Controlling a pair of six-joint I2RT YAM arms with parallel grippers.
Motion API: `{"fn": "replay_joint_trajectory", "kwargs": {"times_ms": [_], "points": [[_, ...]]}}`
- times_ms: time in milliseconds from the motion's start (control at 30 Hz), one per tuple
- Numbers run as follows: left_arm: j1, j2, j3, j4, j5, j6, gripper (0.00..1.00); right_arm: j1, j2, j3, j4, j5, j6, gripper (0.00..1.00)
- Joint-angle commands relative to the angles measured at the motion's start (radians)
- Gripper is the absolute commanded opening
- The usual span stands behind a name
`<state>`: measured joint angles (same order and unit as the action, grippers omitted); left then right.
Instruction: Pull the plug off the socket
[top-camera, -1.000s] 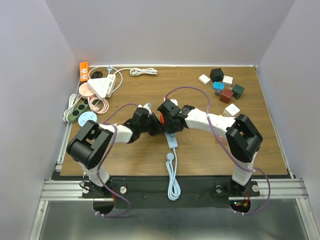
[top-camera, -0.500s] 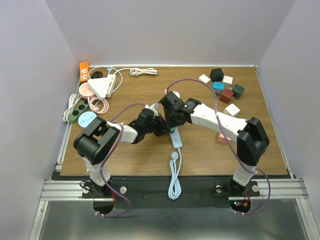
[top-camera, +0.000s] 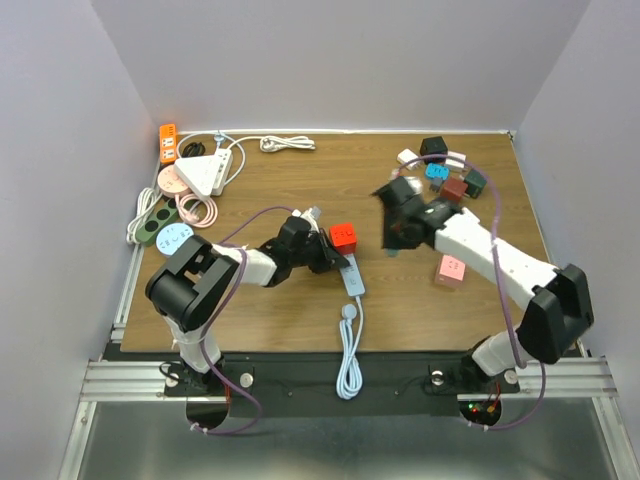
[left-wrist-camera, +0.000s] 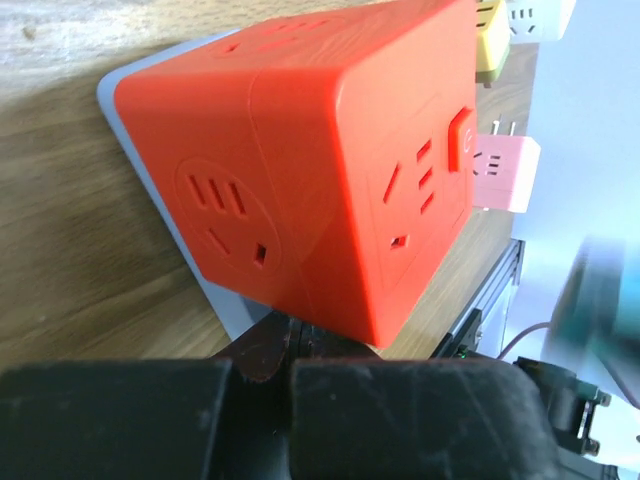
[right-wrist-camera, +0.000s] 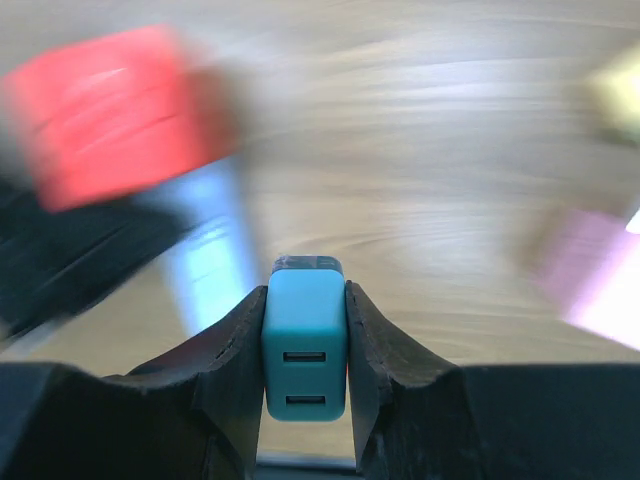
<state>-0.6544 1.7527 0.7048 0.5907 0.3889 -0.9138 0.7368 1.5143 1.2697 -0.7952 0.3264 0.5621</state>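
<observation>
The right gripper moves away from the red cube next, then down beside the yellow adapter, since the teal plug hangs free of the socket.
A red cube socket (top-camera: 343, 236) (left-wrist-camera: 300, 170) sits on a light blue power strip (top-camera: 353, 276) (left-wrist-camera: 212, 298) in the middle of the table. My left gripper (top-camera: 322, 254) (left-wrist-camera: 290, 352) is shut, its tips pressed together right against the strip at the foot of the cube. The plug (right-wrist-camera: 305, 350), a teal adapter with two USB slots, is clamped between the fingers of my right gripper (top-camera: 395, 238) (right-wrist-camera: 305, 293). It hangs in the air, to the right of the cube and clear of it.
A pink adapter (top-camera: 450, 270) (left-wrist-camera: 500, 170) lies right of centre. Several cube adapters (top-camera: 450, 178) cluster at the back right. Power strips and coiled cords (top-camera: 190, 185) fill the back left. The strip's white cord (top-camera: 347, 350) runs to the near edge.
My right gripper has come away from the red cube with the teal plug and swung right and back. The cube now stands uncovered. My left gripper has stayed at the strip.
</observation>
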Motion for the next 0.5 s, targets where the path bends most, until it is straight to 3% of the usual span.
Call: {"fn": "replay_joint_trajectory", "kwargs": {"times_ms": [0,33,233,467], "points": [[-0.008,0.005,-0.025,-0.288,-0.081,0.082,0.00,-0.265,-0.074,-0.058,0.004,0.071,-0.045,0.00],[-0.010,-0.014,-0.021,-0.293,-0.081,0.081,0.00,-0.352,-0.060,-0.059,0.019,0.060,-0.077,0.00],[-0.019,-0.073,0.001,-0.316,-0.073,0.075,0.00,-0.529,0.128,-0.015,0.076,0.057,-0.125,0.00],[-0.036,-0.101,0.051,-0.347,-0.079,0.062,0.00,-0.571,0.305,0.059,0.088,0.056,-0.122,0.00]]}}
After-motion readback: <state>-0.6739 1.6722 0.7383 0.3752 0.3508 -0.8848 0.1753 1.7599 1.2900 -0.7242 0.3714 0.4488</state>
